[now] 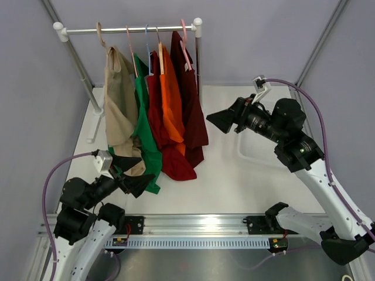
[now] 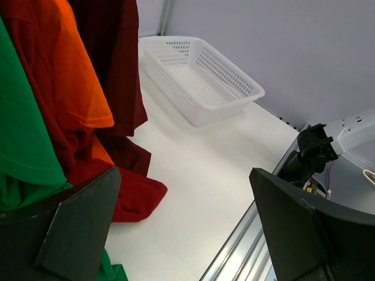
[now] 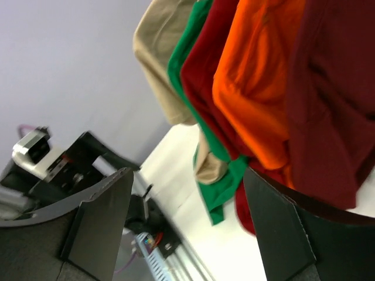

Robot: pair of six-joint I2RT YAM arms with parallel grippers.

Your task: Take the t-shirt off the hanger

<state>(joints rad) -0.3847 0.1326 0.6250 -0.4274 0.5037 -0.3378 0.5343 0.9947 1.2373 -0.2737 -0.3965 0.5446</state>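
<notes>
I need to reach outward with my right gripper and turn its open fingers around the maroon shirt's near shoulder (image 1: 191, 72), by the end of the pink hanger.
Several t-shirts hang on hangers from a white rail (image 1: 132, 28): beige (image 1: 120, 105), green (image 1: 143, 123), red (image 1: 159, 132), orange (image 1: 171, 99) and maroon (image 1: 192, 102). The maroon one hangs on a pink hanger (image 1: 185, 44) at the right end. My left gripper (image 1: 146, 168) is open and empty, low beside the green shirt's hem (image 2: 23, 152). My right gripper (image 1: 214, 120) is open and empty, just right of the maroon shirt (image 3: 334, 105) and apart from it. The orange shirt (image 3: 263, 76) shows beside it in the right wrist view.
A white perforated basket (image 2: 234, 108) lies on the white table at the right, under my right arm. The rack's legs stand at the back left. A metal rail (image 1: 199, 225) runs along the near edge.
</notes>
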